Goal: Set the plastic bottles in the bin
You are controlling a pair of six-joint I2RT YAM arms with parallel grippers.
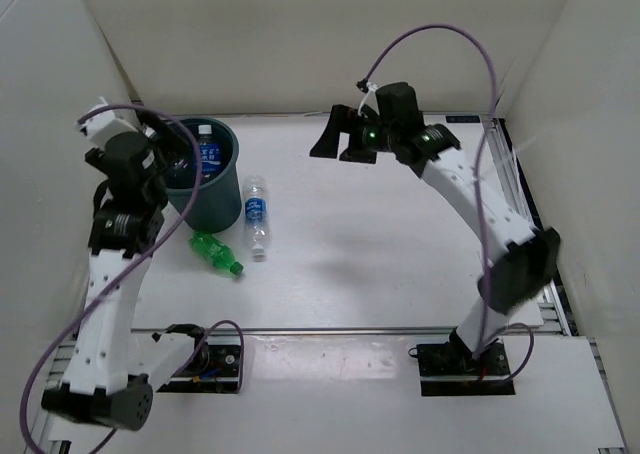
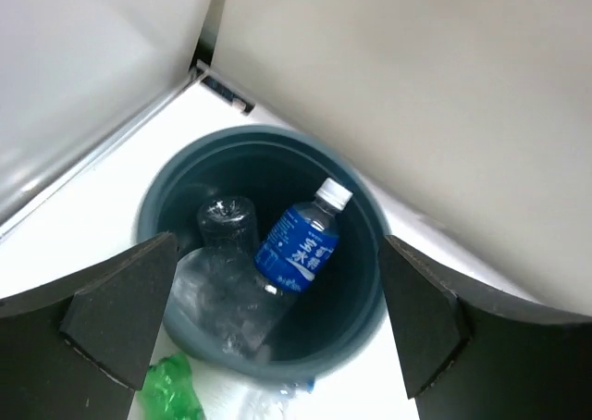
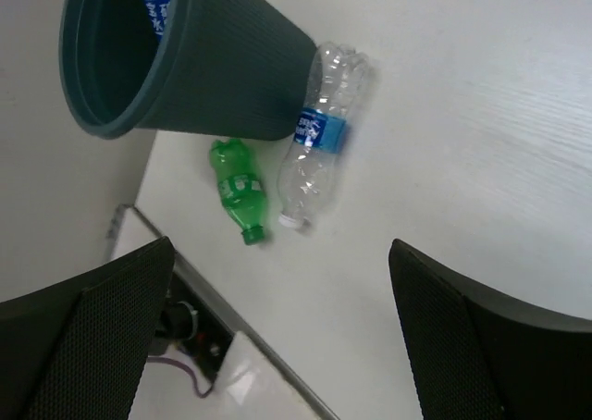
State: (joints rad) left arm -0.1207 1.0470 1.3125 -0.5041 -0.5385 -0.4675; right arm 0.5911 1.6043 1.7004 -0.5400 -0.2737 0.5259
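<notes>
The open fingers of my right gripper will next go down and to the left in the top view, toward the clear bottle below and around its blue band [image 1: 256, 214] [image 3: 320, 130].
The dark teal-grey bin [image 1: 216, 200] stands at the table's back left, with a blue-labelled bottle [image 2: 301, 240] and a clear crushed bottle [image 2: 225, 286] inside it. My left gripper [image 2: 273, 332] hangs open right over the bin's mouth with nothing between its fingers. Beside the bin on the table lie a clear bottle with a blue band [image 1: 256, 214] and a small green bottle [image 1: 216, 252]. My right gripper [image 1: 342, 140] is open and empty, held high over the back middle. Its wrist view looks down on the bin [image 3: 222, 68], the clear bottle [image 3: 319, 152] and the green bottle [image 3: 238, 191].
White enclosure walls [image 1: 300, 34] close in the left, back and right sides, and the bin sits near the left-back corner. A metal rail [image 1: 330, 332] runs along the table's near edge by the arm bases. Purple cables [image 1: 440, 34] loop above the right arm.
</notes>
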